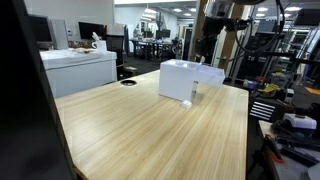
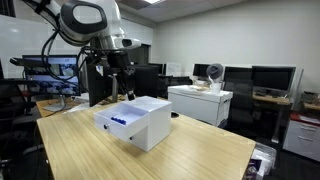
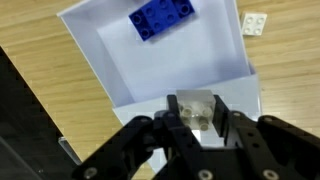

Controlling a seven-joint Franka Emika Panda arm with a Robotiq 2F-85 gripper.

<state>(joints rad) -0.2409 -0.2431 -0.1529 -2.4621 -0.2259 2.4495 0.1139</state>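
The white brick hangs over the box's rim. My gripper should move from the box's far edge back toward the blue brick, over the box's open bottom (image 2: 126,114) (image 3: 171,60), and go down.
My gripper (image 3: 196,118) is shut on a small white brick (image 3: 196,106) with round studs, held above the edge of a white open box (image 3: 120,50). A blue brick (image 3: 162,17) lies inside the box at its near side. Another small white brick (image 3: 254,23) lies on the wooden table just outside the box. In both exterior views the gripper (image 2: 122,78) hangs over the white box (image 2: 140,120), which also shows on the table from the opposite side (image 1: 185,78); the gripper there (image 1: 208,40) is dark and hard to make out.
The box stands on a large wooden table (image 1: 150,135) with a round cable hole (image 1: 128,83). The other small white brick (image 1: 187,102) stands next to the box. Desks, monitors and chairs surround the table; a white cabinet (image 2: 200,102) stands behind it.
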